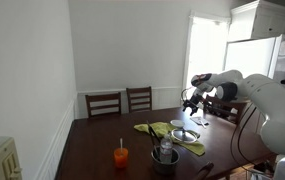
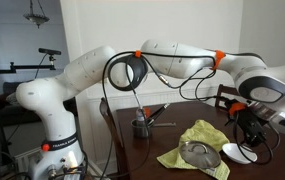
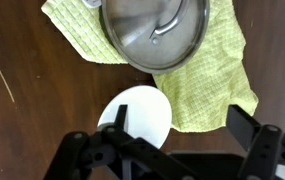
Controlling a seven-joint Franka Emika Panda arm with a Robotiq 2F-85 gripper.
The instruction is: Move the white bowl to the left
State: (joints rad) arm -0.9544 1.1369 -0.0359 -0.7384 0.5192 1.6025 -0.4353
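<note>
The gripper turns and lowers onto the bowl's rim by the bare wood next, since that part lies below it and left in the wrist view.
The white bowl (image 3: 140,112) is small, round and plain. It sits on the dark wood table just beside the edge of a yellow-green cloth (image 3: 210,85). It also shows in both exterior views (image 1: 178,124) (image 2: 238,153). My gripper (image 3: 182,135) hangs over it, open and empty. One finger is above the bowl and the other is above the bare table past the cloth's corner. In both exterior views the gripper (image 1: 191,103) (image 2: 250,134) is a little above the bowl.
A shiny round lid-like dish (image 3: 157,30) (image 2: 197,155) lies on the cloth. A grey metal pot (image 1: 163,157) (image 2: 142,125) and an orange cup (image 1: 121,155) stand further along the table. Two chairs (image 1: 120,102) stand at the far end.
</note>
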